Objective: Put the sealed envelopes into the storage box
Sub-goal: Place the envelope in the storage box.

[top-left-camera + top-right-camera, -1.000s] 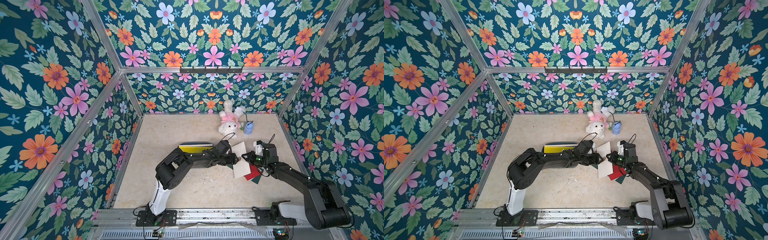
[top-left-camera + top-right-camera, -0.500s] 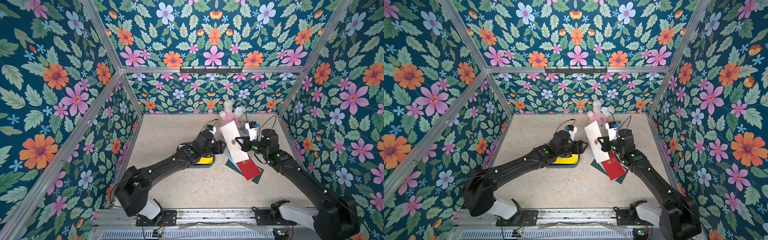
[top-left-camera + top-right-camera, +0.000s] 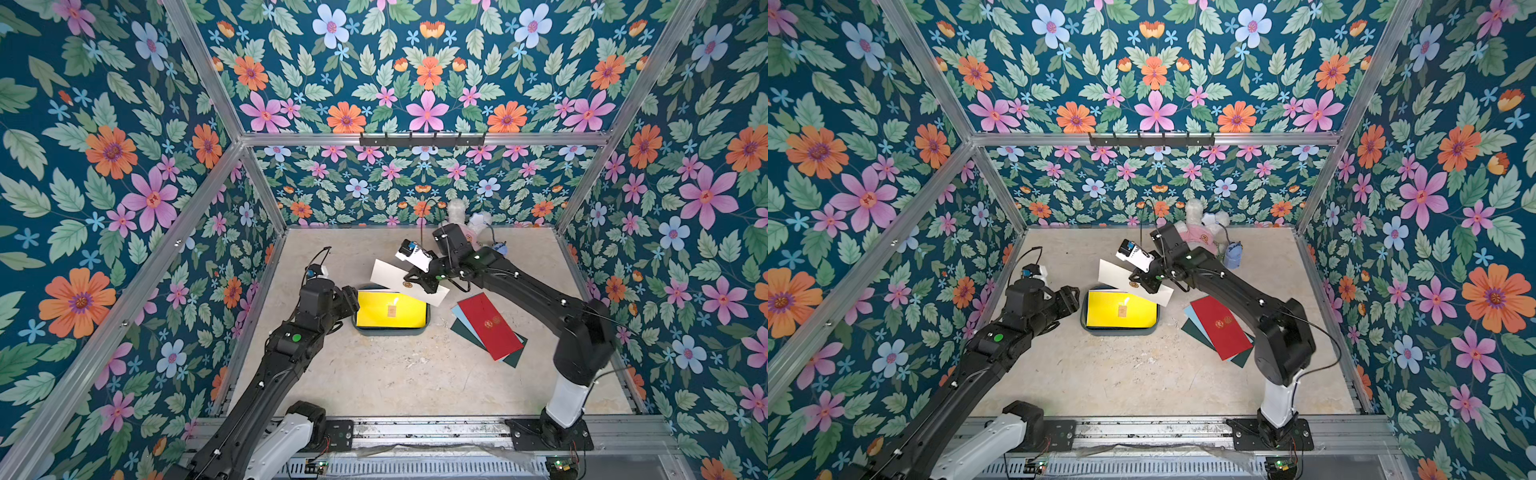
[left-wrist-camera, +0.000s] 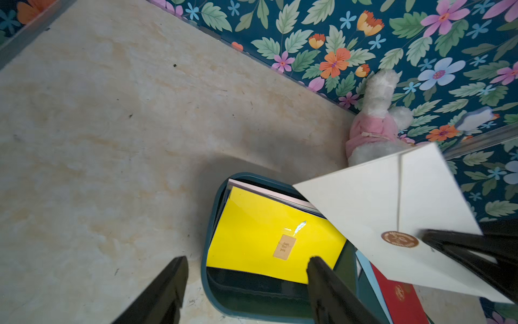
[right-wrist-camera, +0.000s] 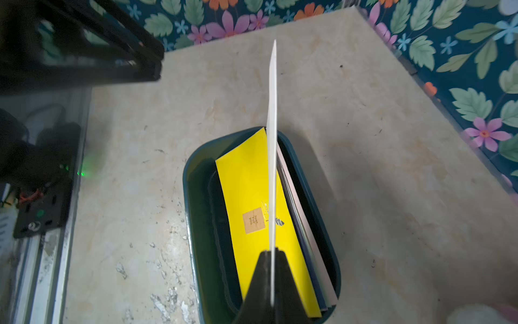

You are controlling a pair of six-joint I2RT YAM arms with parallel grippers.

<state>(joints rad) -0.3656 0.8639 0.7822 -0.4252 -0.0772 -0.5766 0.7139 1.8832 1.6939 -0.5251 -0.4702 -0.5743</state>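
My right gripper holds the skewed cream envelope, and the yellow envelope (image 3: 390, 309) (image 5: 246, 182) lies below and back from my right gripper. Next I need to turn the cream envelope along the box, bring it back and down, and release it.
The teal storage box (image 3: 388, 331) (image 3: 1119, 331) sits mid-table with several sealed envelopes stacked in it, a yellow envelope (image 3: 390, 309) (image 4: 266, 224) (image 5: 246, 182) on top. My right gripper (image 3: 424, 282) (image 5: 270, 252) is shut on a cream-white envelope (image 3: 392, 275) (image 3: 1121, 274) (image 4: 378, 202), held tilted just above the box's far edge. My left gripper (image 3: 351, 300) (image 4: 246, 259) hangs open and empty at the box's left end. A red envelope (image 3: 486, 324) (image 3: 1219, 326) lies right of the box on a light blue one and a dark green one.
A white plush rabbit (image 3: 461, 212) (image 4: 372, 120) in pink and a small light-blue backpack (image 3: 1233, 253) sit against the back wall behind the right arm. Flowered walls close in the left, right and back sides.
The right gripper has lifted the cream-white envelope off the pile and carried it left over the box. The left arm has drawn back to the box's left end, its jaws opening wider.
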